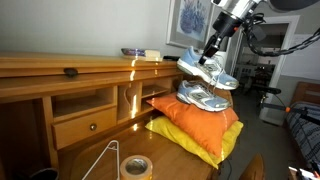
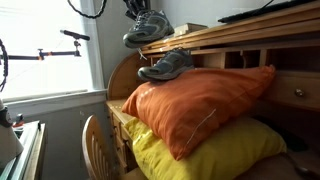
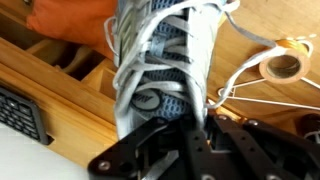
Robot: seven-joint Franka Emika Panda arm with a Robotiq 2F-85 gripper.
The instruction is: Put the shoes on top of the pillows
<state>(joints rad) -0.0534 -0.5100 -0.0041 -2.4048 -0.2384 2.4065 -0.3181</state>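
Note:
The spot beside the resting sneaker is free, so I will next move my gripper across, then down onto the bare pillow top there and let go of the held sneaker.
My gripper is shut on one light blue-and-white sneaker and holds it in the air above the pillows. It also shows in an exterior view and fills the wrist view, laces up. The other sneaker rests on top of the orange pillow; it also shows in an exterior view. The orange pillow lies on the yellow pillow, which also peeks out in an exterior view.
The pillows sit on a wooden desk with drawers and a raised shelf. A roll of tape and a white wire hanger lie on the desk front; the tape shows in the wrist view. A wooden chair back stands nearby.

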